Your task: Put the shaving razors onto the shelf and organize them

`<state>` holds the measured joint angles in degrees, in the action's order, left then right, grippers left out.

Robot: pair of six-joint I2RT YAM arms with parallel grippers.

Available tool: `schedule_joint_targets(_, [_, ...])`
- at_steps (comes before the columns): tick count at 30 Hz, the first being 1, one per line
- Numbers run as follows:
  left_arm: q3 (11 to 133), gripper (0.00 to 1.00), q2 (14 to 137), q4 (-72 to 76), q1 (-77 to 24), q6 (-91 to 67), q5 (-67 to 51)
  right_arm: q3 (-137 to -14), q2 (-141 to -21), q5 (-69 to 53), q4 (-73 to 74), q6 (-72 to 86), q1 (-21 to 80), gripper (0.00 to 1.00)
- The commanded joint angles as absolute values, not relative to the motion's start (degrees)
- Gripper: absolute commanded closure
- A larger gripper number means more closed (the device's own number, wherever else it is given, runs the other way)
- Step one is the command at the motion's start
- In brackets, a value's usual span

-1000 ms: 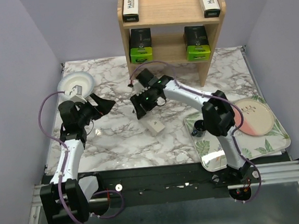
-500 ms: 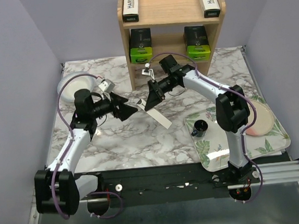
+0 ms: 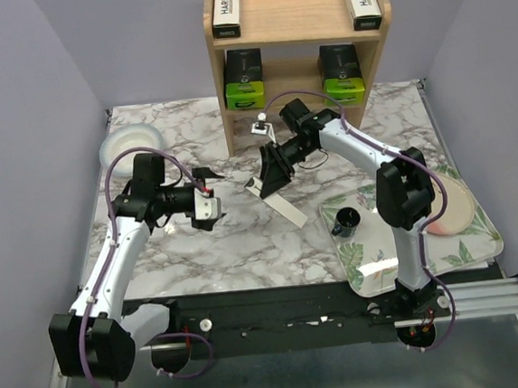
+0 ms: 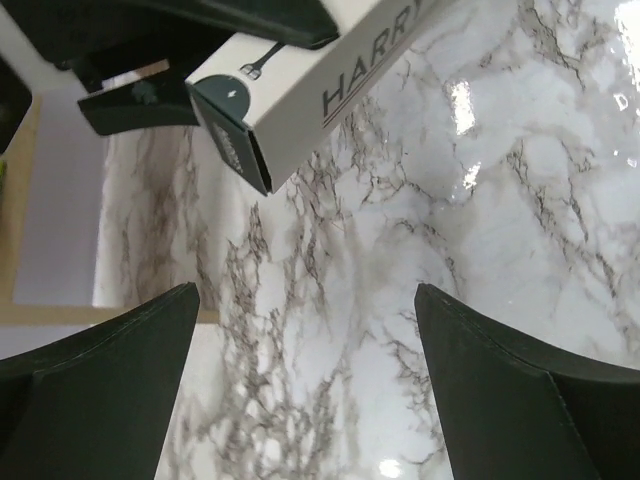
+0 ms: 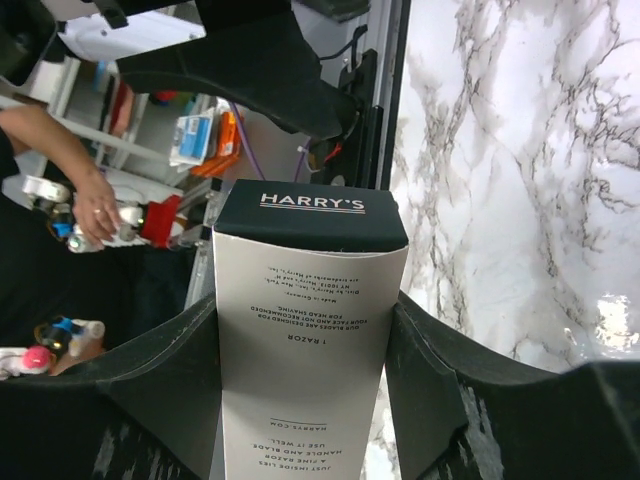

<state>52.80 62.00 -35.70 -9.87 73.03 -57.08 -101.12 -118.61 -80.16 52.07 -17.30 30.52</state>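
Because the razor box's dark end juts free of the right gripper's fingers, I need to move my left gripper to the right in the top view onto it and close.
A slim white-and-dark HARRY'S razor box sits between the fingers of my right gripper, which is shut on it. From above, that box hangs tilted over the marble in front of the shelf, held by the right gripper. My left gripper is open and empty just left of it, its fingers spread over bare marble, with the held box ahead. Two HARRY'S boxes lie on the top tier. Two black, lime-ended packs stand on the lower tier.
A white bowl sits at the back left of the table. On the right, a leaf-patterned tray carries a black cup and a pink plate. The shelf's side panels stand on the marble behind both grippers.
My right gripper has taken the box off the table and moved it to the right, over the marble. My left gripper swung right toward the box, then rotated and pulled back slightly.
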Motion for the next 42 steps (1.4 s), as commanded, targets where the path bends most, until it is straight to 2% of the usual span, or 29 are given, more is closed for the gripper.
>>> schedule_joint_targets(1, [59.5, 0.02, 67.9, -56.1, -10.1, 106.8, -66.3, -104.9, -115.4, -76.8, 61.8, -29.4, 30.5, 0.40])
schedule_joint_targets(8, [68.5, 0.12, 78.4, -72.6, -11.1, 128.5, -68.4, -103.1, -113.4, -73.0, 65.4, -36.3, 31.6, 0.39])
schedule_joint_targets(11, [69.1, 0.20, 80.7, -76.6, -12.1, 138.6, -69.7, -104.1, -113.2, -70.8, 65.7, -37.8, 32.5, 0.39])
schedule_joint_targets(14, [67.0, 0.23, 80.8, -75.0, -13.8, 143.3, -70.1, -105.6, -113.4, -68.5, 66.8, -39.7, 33.5, 0.39])
schedule_joint_targets(16, [65.7, 0.23, 79.6, -70.9, -14.9, 140.0, -69.9, -105.8, -113.7, -66.5, 67.1, -39.9, 33.9, 0.39])
schedule_joint_targets(19, [63.2, 0.24, 77.4, -59.2, -15.8, 126.7, -69.3, -105.4, -113.8, -65.9, 67.2, -39.9, 34.3, 0.39])
schedule_joint_targets(22, [58.0, 0.23, 72.9, -41.5, -16.5, 110.9, -66.5, -105.0, -113.9, -65.6, 67.3, -40.0, 34.4, 0.39])
schedule_joint_targets(23, [54.4, 0.22, 71.6, -29.7, -17.3, 105.9, -65.6, -105.3, -114.0, -65.7, 67.4, -40.3, 34.5, 0.39])
schedule_joint_targets(26, [48.4, 0.17, 67.9, -12.8, -18.3, 92.7, -62.7, -106.7, -115.0, -66.0, 68.6, -41.2, 34.7, 0.39])
schedule_joint_targets(31, [46.9, 0.18, 67.1, -8.7, -19.6, 90.4, -60.4, -108.7, -116.2, -65.6, 70.5, -42.8, 35.6, 0.39])
schedule_joint_targets(36, [47.5, 0.25, 66.9, -6.5, -19.8, 84.8, -55.0, -107.8, -115.8, -64.0, 70.1, -42.5, 35.9, 0.40])
schedule_joint_targets(40, [48.1, 0.27, 65.4, -11.6, -18.0, 87.9, -57.4, -106.2, -115.0, -63.1, 68.5, -40.9, 35.8, 0.40])
schedule_joint_targets(42, [49.2, 0.26, 64.4, -21.6, -16.1, 97.0, -60.7, -105.9, -114.9, -62.7, 67.2, -39.7, 35.6, 0.41])
